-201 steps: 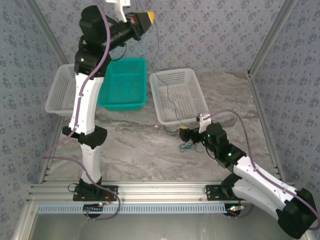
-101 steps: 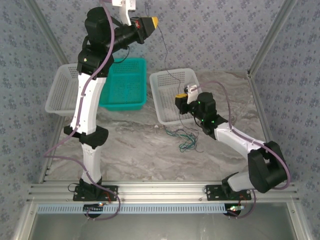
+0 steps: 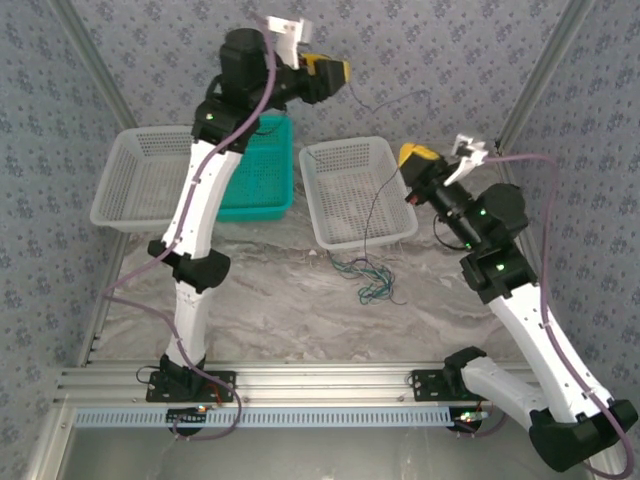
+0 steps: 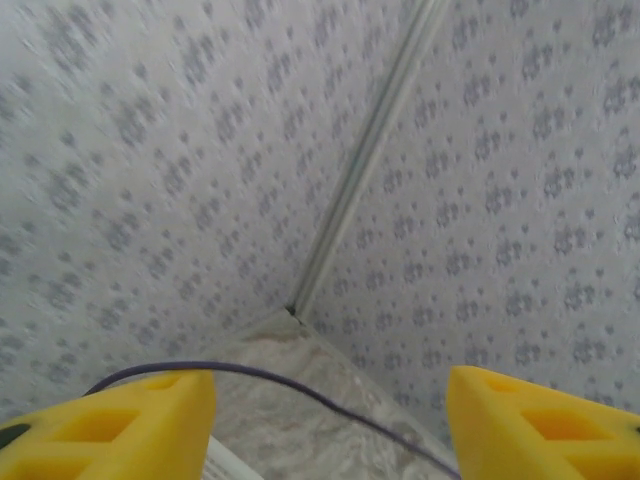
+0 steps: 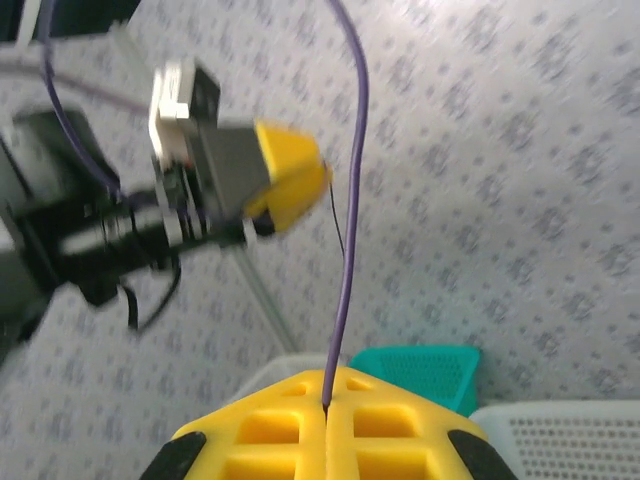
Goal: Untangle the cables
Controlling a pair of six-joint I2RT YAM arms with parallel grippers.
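My right gripper will next move down toward the bottom of the right-hand white basket [image 3: 330, 225] and let go of the dark purple cable there, since that basket is open below it.
A dark cable [image 5: 350, 200] is pinched in my right gripper [image 5: 327, 412], which is shut and raised above the right end of the middle white basket [image 3: 330, 225]. In the top view that gripper [image 3: 412, 158] has the dark cable [image 3: 372, 215] hanging from it down to a tangle of green and dark cables [image 3: 368, 280] on the table. My left gripper [image 3: 340, 72] is high at the back wall. Its jaws [image 4: 330, 430] are open, and the dark cable [image 4: 324, 399] crosses the gap from the left finger [image 4: 110, 430].
Three baskets stand at the back of the marble table: a white one [image 3: 112, 205] on the left, a teal one [image 3: 240, 208] beside it, and the middle white one. Patterned walls close in the back and both sides.
My right gripper shut on the dark cable above the middle white basket, then rose up with it. My left arm swung right and its jaws opened.
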